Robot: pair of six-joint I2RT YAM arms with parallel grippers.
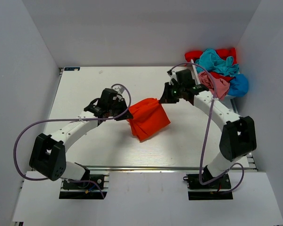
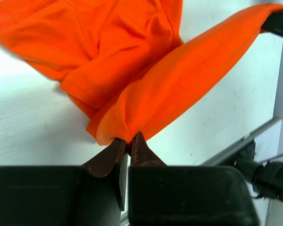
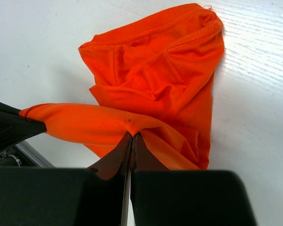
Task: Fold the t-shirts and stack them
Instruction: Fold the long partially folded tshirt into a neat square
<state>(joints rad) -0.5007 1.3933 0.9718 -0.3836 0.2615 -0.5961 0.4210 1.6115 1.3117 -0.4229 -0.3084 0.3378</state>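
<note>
My left gripper will next move outward and bring the t-shirt's pinched edge over the t-shirt's far hemmed part (image 1: 139, 103) (image 2: 42, 40) to let it go there, because that hemmed part is outward of the gripper.
The orange-red t-shirt (image 1: 148, 118) hangs bunched between my two grippers above the middle of the table. My left gripper (image 1: 126, 114) is shut on its left edge; the left wrist view shows the cloth (image 2: 132, 66) pinched at the fingertips (image 2: 129, 140). My right gripper (image 1: 164, 99) is shut on its upper right edge; the right wrist view shows the shirt (image 3: 155, 84) pinched at the fingertips (image 3: 133, 136) with the rest drooping to the table. The other t-shirts lie in a heap at the back right: red (image 1: 195, 54), teal (image 1: 216, 61), pink (image 1: 216, 84), blue (image 1: 239, 85).
The white table (image 1: 85, 89) is walled by white panels at the left, back and right. A metal rail (image 1: 170, 167) runs along its near edge. Purple cables (image 1: 19, 141) loop from both arms.
</note>
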